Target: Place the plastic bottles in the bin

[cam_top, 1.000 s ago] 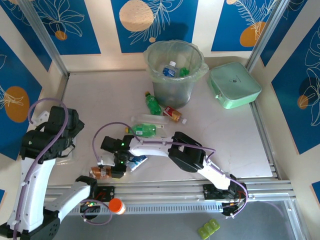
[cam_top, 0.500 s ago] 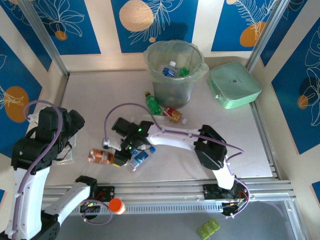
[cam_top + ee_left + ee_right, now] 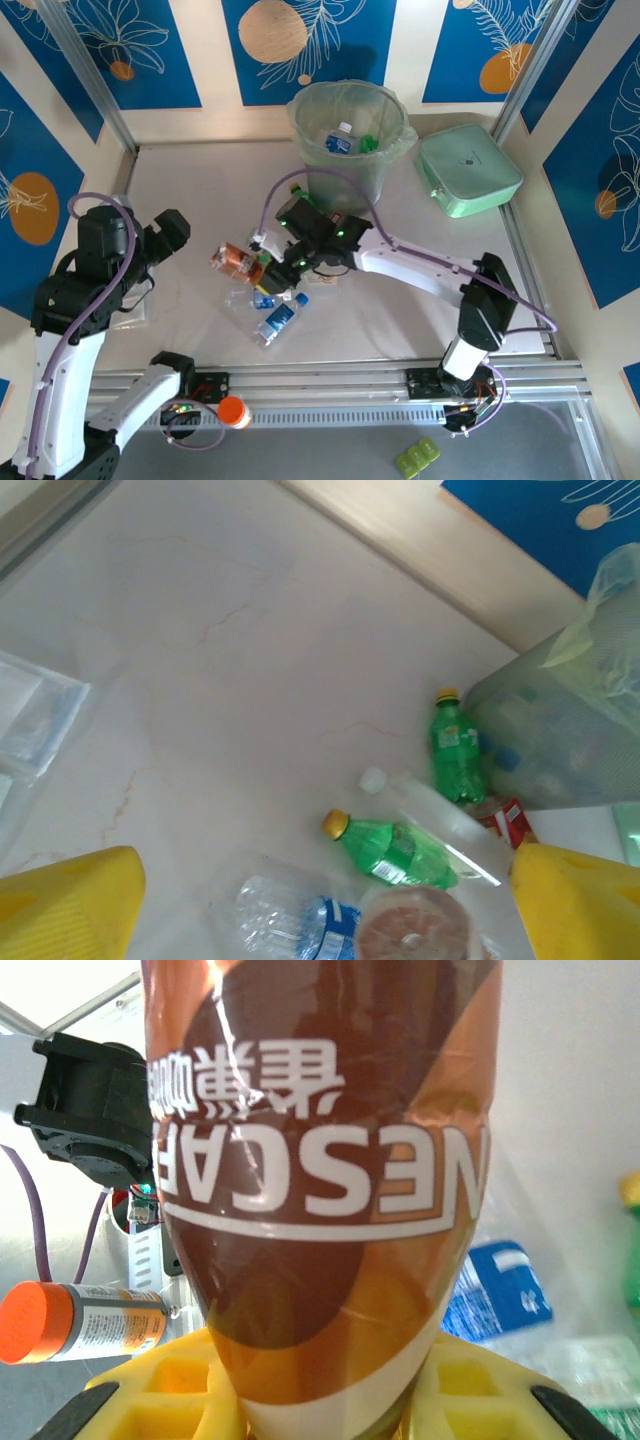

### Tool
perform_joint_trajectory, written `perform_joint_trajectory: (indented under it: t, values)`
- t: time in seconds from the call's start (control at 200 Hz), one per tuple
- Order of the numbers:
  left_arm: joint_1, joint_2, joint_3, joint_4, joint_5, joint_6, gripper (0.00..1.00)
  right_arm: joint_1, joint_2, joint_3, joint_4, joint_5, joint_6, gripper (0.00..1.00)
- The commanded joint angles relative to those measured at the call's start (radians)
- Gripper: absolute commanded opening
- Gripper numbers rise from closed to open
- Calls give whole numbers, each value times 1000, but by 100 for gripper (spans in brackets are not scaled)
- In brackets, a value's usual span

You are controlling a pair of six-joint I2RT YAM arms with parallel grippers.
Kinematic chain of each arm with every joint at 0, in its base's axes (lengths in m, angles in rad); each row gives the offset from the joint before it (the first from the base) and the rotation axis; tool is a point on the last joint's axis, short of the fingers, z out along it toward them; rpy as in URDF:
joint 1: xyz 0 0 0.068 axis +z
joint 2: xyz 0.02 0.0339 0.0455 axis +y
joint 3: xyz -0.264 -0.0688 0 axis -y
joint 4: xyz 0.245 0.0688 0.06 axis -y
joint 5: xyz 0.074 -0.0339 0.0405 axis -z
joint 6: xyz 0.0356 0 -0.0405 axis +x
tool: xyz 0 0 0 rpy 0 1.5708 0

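Note:
I should next lift the brown-labelled bottle in my right gripper up and outward over the bin's opening, because it has to clear the bin's tall side. Then I should move it down to release it.
My right gripper is shut on a brown-labelled plastic bottle, held above the table left of centre. In the right wrist view this bottle stands between the yellow fingers. Below it lie a blue-labelled bottle and a crumpled clear bottle. The bin stands at the back, with a blue-labelled bottle and a green one inside. My left gripper hangs open at the left, with nothing between its fingers. Its view shows two green bottles near the bin.
A mint-green box lies right of the bin. An orange-capped can sits on the front rail. A clear plastic sheet lies at the left edge of the table. The right arm stretches across the middle.
The right gripper has carried the brown-labelled bottle up from the near left of the table towards the bin. The left gripper has swung right, towards the centre.

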Motion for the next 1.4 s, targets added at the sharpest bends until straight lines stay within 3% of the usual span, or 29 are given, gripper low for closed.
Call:
perform_joint_trajectory:
  t: [0.0, 0.235, 0.44, 0.495, 0.58, 0.64, 1.0, 1.245, 1.395]
  values:
    - [7, -8, -59, 102, 55, 25, 92, -55, -101, -6, -34, 6, 45, 15]
    - [-1, 6, -199, 241, 169, 23, 88, -244, -221, 65, 43, -8, 116, 20]
    - [-38, 30, -246, 261, 194, 29, 87, -448, -150, 210, 133, -15, 221, 17]
    - [-51, 36, -245, 258, 181, 33, 86, -490, -106, 267, 132, 38, 241, 17]
    - [-67, 35, -247, 259, 150, 31, 85, -524, 4, 433, 13, 271, 278, 16]
    - [-73, 34, -252, 271, 135, 31, 85, -550, 102, 573, -83, 350, 275, 16]
    - [-78, 74, -249, 304, 113, 42, 85, -561, 544, 1126, -406, 534, 240, 13]
    - [-80, 69, -269, 308, 103, 39, 85, -565, 561, 1052, -411, 661, 215, 16]
    - [-81, 70, -284, 321, 99, 31, 85, -582, 569, 1046, -432, 632, 226, 22]
